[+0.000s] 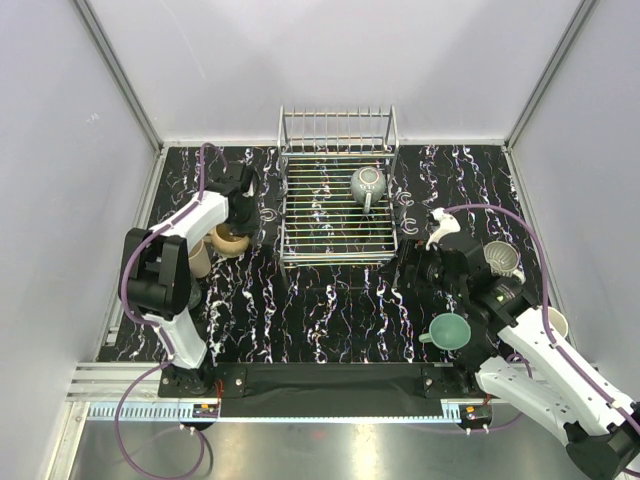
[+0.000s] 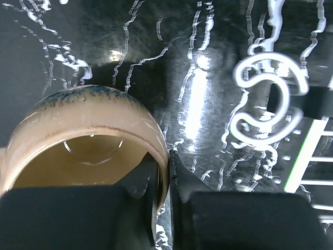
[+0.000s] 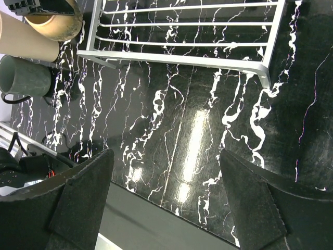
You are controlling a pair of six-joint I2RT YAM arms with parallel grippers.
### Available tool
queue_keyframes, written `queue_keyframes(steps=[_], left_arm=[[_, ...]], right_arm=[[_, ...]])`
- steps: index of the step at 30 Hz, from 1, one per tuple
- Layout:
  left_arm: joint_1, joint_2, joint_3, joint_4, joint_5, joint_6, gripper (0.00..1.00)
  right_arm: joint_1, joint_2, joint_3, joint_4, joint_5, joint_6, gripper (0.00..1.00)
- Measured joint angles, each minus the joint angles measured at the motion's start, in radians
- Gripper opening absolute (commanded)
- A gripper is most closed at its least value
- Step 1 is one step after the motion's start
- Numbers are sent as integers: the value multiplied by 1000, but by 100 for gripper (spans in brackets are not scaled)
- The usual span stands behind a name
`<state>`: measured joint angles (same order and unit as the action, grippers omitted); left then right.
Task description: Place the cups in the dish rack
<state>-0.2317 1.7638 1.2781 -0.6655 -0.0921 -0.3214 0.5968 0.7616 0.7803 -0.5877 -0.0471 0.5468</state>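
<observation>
Bare table before the dish rack lies back and to the right in the top view, so my left gripper will move there next, then release the tan cup [image 1: 230, 241].
A tan cup [image 2: 88, 135] stands upright on the black marbled table, left of the dish rack [image 1: 335, 200]. My left gripper [image 2: 169, 174] is shut on its rim, one finger inside the cup and one outside; from above the left gripper [image 1: 236, 222] hangs over this tan cup [image 1: 230, 241]. A grey-green mug [image 1: 367, 183] sits in the rack. My right gripper [image 3: 166, 182] is open above bare table in front of the rack's near rail [image 3: 182, 57], holding nothing. A teal cup [image 1: 450, 330] and a whitish cup [image 1: 502, 258] stand by the right arm.
A tall beige cup [image 1: 197, 257] stands just left of the tan one. A dark grey handled mug [image 3: 23, 78] shows beside it in the right wrist view. Another pale cup [image 1: 553, 322] sits at the far right. White walls enclose the table.
</observation>
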Motion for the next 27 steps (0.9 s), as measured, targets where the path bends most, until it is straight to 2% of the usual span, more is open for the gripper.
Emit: queue_keyframes(steps=[14,21,27], left_arm=[[9,-40,1,-35,55,-19,0],[9,-167,89,-86,143,-47,0],[6,-360,146,-76,307,-175,0]], right_arm=[[0,-11,-9,-1,0,8,91],[0,34,-8,0,1,4,92],[0,72,9,31,-1,-47,93]])
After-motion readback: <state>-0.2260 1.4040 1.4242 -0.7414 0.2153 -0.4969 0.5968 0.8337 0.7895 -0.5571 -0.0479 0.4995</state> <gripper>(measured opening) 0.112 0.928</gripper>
